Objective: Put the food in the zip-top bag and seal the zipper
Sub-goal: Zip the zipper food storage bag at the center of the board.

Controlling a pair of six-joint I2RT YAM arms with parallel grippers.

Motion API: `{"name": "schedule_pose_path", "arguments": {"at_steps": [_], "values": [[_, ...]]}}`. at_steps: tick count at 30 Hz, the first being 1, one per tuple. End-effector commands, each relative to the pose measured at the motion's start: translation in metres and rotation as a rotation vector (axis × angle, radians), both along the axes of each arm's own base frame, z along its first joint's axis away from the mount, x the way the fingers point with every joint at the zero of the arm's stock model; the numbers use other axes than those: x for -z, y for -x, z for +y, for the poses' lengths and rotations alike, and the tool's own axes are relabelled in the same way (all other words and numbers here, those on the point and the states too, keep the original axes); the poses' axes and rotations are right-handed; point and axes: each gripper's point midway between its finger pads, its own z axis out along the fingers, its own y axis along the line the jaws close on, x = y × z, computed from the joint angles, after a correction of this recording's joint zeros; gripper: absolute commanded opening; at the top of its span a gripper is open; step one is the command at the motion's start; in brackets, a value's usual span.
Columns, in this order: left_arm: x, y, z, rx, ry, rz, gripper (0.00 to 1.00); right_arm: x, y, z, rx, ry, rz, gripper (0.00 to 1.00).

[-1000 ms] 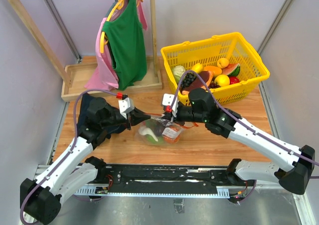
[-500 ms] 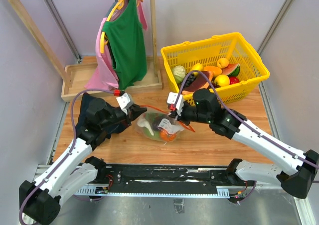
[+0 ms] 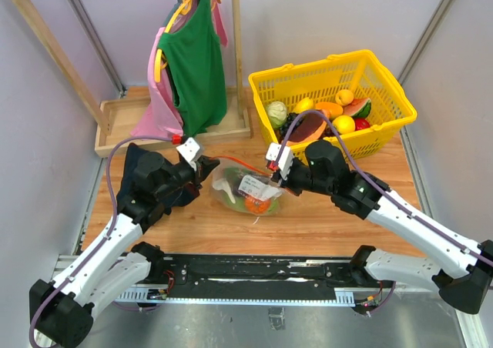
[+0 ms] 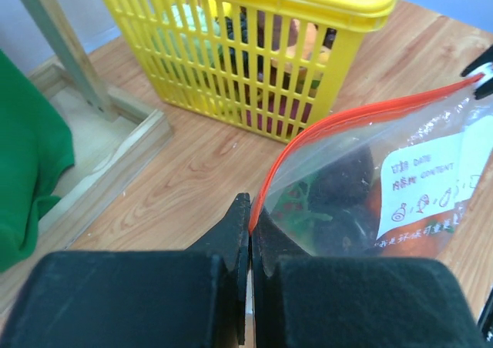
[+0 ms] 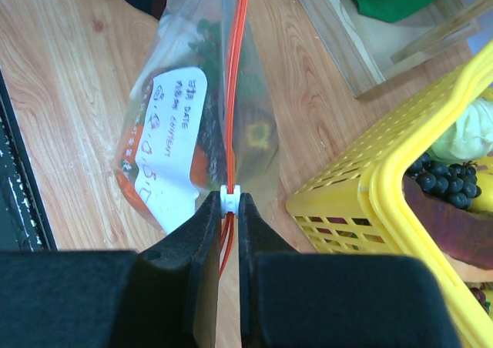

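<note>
The orange-red pieces of the zipper are still apart past the white slider [image 5: 229, 199]. My right gripper should pull the slider away from my left gripper to the end of the zipper next, then open.
The clear zip-top bag [image 3: 248, 192] hangs between my two grippers over the wooden table, with toy food [image 3: 256, 204] inside: green, dark and orange pieces. It has a white label [image 5: 171, 140]. My left gripper [image 4: 251, 219] is shut on the left end of the orange-red zipper strip [image 4: 362, 114]. My right gripper [image 5: 229, 202] is shut on the white zipper slider [image 5: 229, 199] at the strip's right end [image 5: 235, 78]. In the top view the left gripper [image 3: 209, 168] and the right gripper [image 3: 279, 174] hold the strip [image 3: 239, 164] stretched between them.
A yellow basket [image 3: 333, 78] with more toy fruit stands at the back right, close behind the right gripper. A wooden rack base [image 3: 123, 117] with a green top [image 3: 192, 63] and pink garment on hangers stands back left. A dark cloth [image 3: 135, 171] lies under the left arm.
Both grippers have moved apart, the left one also toward the back. The right gripper has slid right along the strip. The strip is now stretched.
</note>
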Motion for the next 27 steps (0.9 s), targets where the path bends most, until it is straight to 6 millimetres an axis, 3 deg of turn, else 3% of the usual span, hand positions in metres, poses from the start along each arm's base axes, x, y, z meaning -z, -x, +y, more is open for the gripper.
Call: {"name": "schedule_pose_path", "arguments": {"at_steps": [1, 18, 27], "values": [[-0.02, -0.024, 0.026, -0.188, -0.005, -0.056, 0.0, 0.01, -0.002, -0.029, 0.095, 0.061, 0.02, 0.01], [-0.01, -0.04, 0.051, -0.356, -0.033, -0.02, 0.0, 0.008, -0.02, -0.077, 0.321, 0.134, -0.033, 0.01], [-0.009, -0.038, 0.044, -0.313, -0.026, -0.011, 0.0, 0.005, -0.025, -0.063, 0.304, 0.063, -0.031, 0.01]]}}
